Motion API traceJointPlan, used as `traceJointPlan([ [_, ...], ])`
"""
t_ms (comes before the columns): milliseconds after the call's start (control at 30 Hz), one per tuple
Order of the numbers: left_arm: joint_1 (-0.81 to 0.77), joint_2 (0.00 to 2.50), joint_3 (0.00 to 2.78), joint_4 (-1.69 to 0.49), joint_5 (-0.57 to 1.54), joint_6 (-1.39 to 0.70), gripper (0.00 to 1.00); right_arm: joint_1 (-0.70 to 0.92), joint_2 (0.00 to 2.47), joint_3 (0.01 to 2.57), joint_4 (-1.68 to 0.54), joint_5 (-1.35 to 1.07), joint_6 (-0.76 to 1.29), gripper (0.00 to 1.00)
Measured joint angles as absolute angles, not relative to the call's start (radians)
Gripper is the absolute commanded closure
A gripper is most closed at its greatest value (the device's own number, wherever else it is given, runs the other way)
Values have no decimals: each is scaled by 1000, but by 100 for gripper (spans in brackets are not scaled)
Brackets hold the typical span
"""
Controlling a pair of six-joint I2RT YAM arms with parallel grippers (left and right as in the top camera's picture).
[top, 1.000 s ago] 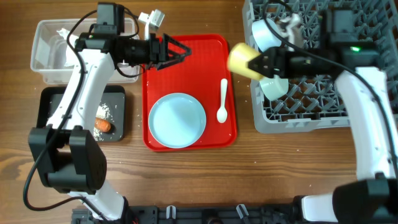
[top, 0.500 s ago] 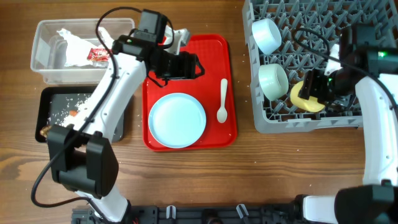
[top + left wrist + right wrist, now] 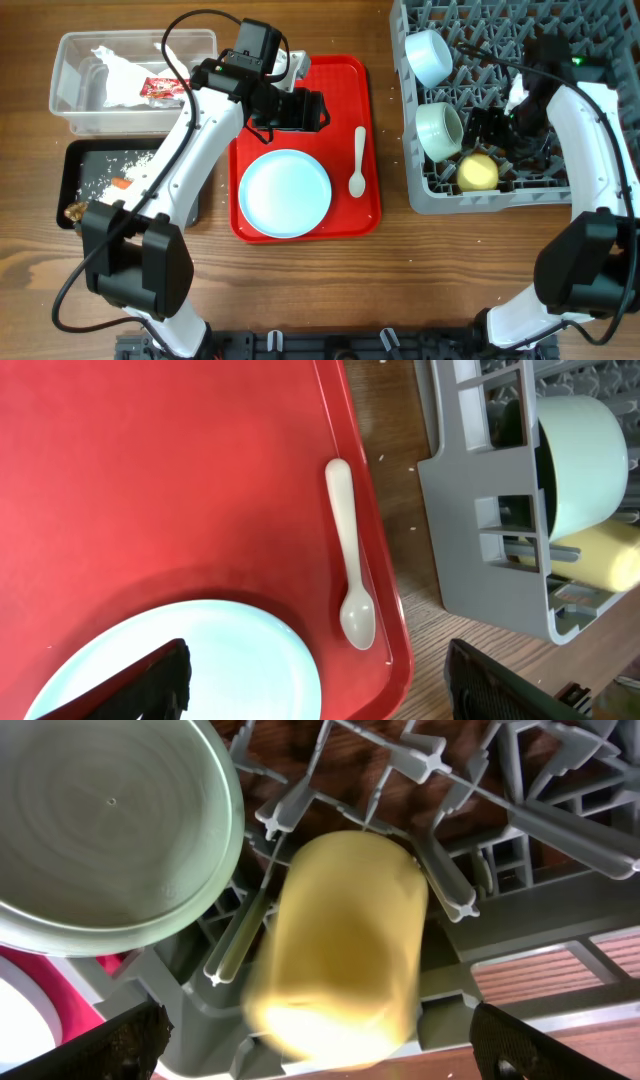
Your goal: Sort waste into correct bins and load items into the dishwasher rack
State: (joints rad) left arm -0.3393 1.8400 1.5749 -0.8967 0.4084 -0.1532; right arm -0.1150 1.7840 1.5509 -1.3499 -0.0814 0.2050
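Note:
My right gripper is going to rise from the yellow cup in the rack, cross the rack's edge and lower onto the white spoon's handle, because the spoon is still on the tray.
The yellow cup lies in the front of the grey dishwasher rack, blurred in the right wrist view. My right gripper is open just above it, fingers wide on both sides. Two pale bowls sit in the rack. My left gripper is open and empty over the red tray, above the blue plate's edge. The white spoon lies on the tray, right of the plate.
The clear tub holds a white napkin and a red-and-white wrapper. The black tray holds rice grains, an orange stick and a brown scrap. Bare wood lies along the table's front.
My right gripper carried the yellow cup into the rack and opened; the cup now lies free. My left arm came down over the red tray.

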Motion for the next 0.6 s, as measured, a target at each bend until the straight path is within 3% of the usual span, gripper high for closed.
traceJointPlan([
  [200, -339, 1840, 1575, -936, 408, -153, 22, -119, 1786, 1790, -1439, -186, 167, 0],
  [400, -291, 1840, 1575, -986, 408, -199, 25, 80, 1783, 1828, -1428, -258, 152, 4],
  [433, -265, 1840, 1575, -989, 409, -226, 25, 132, 1783, 1827, -1411, -262, 152, 7],
  [500, -198, 1840, 1575, -1002, 408, -281, 24, 224, 1783, 1823, -1348, -254, 164, 23],
  [533, -174, 1840, 1575, -1008, 408, -299, 23, 242, 1783, 1820, -1330, -251, 178, 39],
  [600, -91, 1840, 1575, -1028, 409, -336, 21, 331, 1783, 1762, -1236, -220, 207, 45],
])
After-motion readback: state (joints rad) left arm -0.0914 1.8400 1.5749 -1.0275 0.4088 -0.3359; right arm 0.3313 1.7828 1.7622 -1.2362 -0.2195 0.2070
